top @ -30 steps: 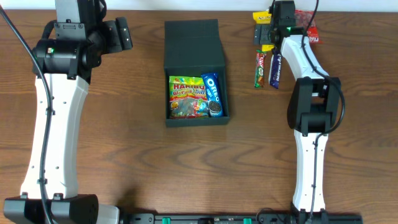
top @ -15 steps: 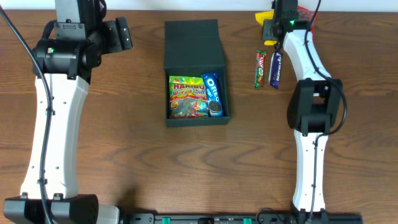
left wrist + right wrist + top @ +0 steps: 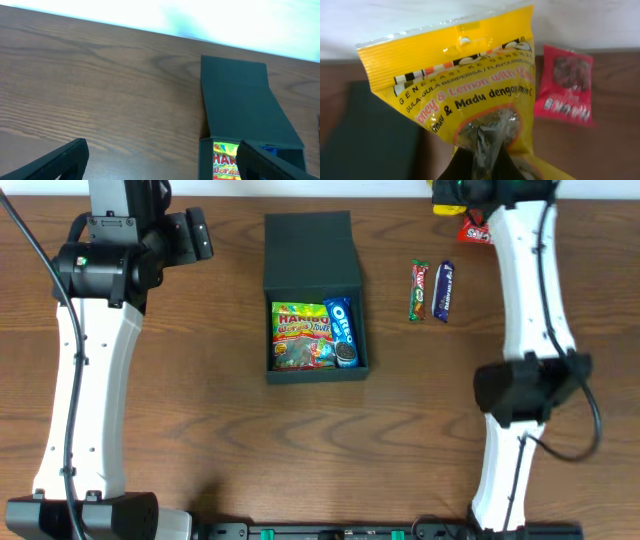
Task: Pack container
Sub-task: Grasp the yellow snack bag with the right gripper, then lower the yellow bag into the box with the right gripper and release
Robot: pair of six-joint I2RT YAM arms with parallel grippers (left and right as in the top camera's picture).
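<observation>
My right gripper is to move back and across, then down over the Haribo bag (image 3: 303,335), because the yellow candy packet hangs outside the container (image 3: 352,275).
The container (image 3: 352,275) is a dark box in the middle of the table, its flap lid (image 3: 308,248) folded open toward the back. Inside lie a Haribo bag (image 3: 303,335) and an Oreo pack (image 3: 342,330). My right gripper (image 3: 447,196) is at the far right back edge, shut on a yellow candy packet (image 3: 470,85) that hangs from its fingers above the table. My left gripper (image 3: 165,167) stands open left of the container (image 3: 250,100), holding nothing.
A red snack packet (image 3: 476,230) lies on the table under the right arm, also seen in the right wrist view as a red packet (image 3: 567,85). Two chocolate bars (image 3: 419,290) (image 3: 444,290) lie side by side right of the container.
The right gripper closed on the yellow packet and lifted it off the table toward the back edge. The left arm stayed still.
</observation>
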